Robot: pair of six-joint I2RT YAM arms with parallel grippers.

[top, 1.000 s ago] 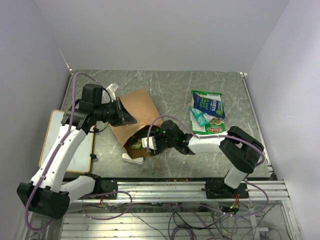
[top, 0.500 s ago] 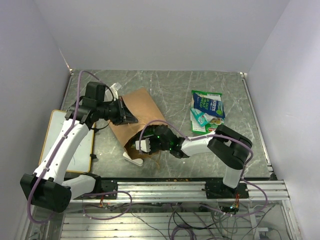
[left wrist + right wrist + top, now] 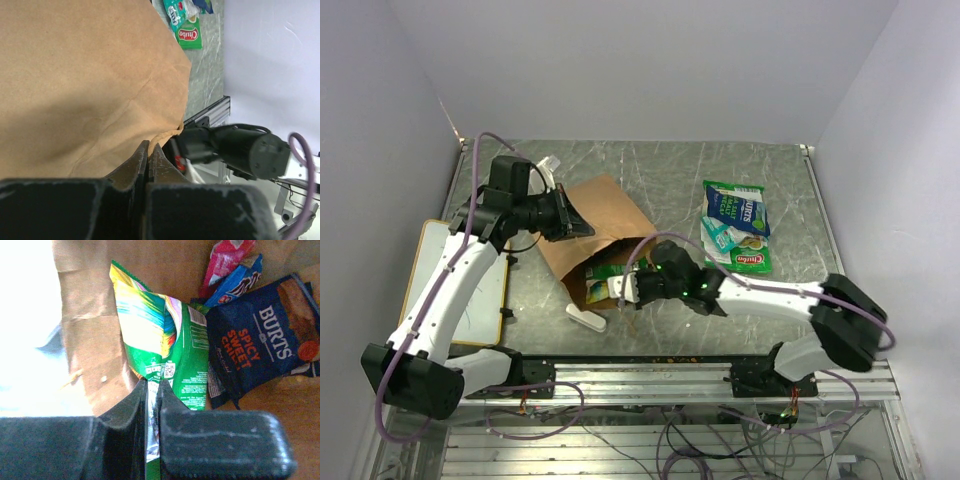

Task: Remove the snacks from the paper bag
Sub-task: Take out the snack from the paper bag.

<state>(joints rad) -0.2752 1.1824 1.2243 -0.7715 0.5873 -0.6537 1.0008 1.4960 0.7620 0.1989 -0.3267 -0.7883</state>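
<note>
I need to pull my right gripper to the right in the top view and let go of the packet on the stack's near end (image 3: 744,256), because the snacks are stacked outside the bag.
The brown paper bag (image 3: 605,215) lies on its side with its mouth toward the near edge. My left gripper (image 3: 578,230) is shut on the bag's upper edge (image 3: 165,135), which is pinched between the jaws. My right gripper (image 3: 625,288) is at the bag's mouth, shut on a green snack packet (image 3: 165,340) at its white label, which shows partly out of the bag (image 3: 603,272). Deeper inside lie a dark blue Burts packet (image 3: 260,345) and a pink packet (image 3: 225,260). More snacks (image 3: 735,225) lie stacked on the table at the right.
A small white oblong block (image 3: 586,317) lies just in front of the bag's mouth. A white board with a wooden frame (image 3: 488,292) sits at the table's left edge under my left arm. A metal rail (image 3: 660,375) runs along the near edge.
My right gripper has shut on the green packet and risen a little, still at the bag's mouth. The left gripper kept hold of the bag.
</note>
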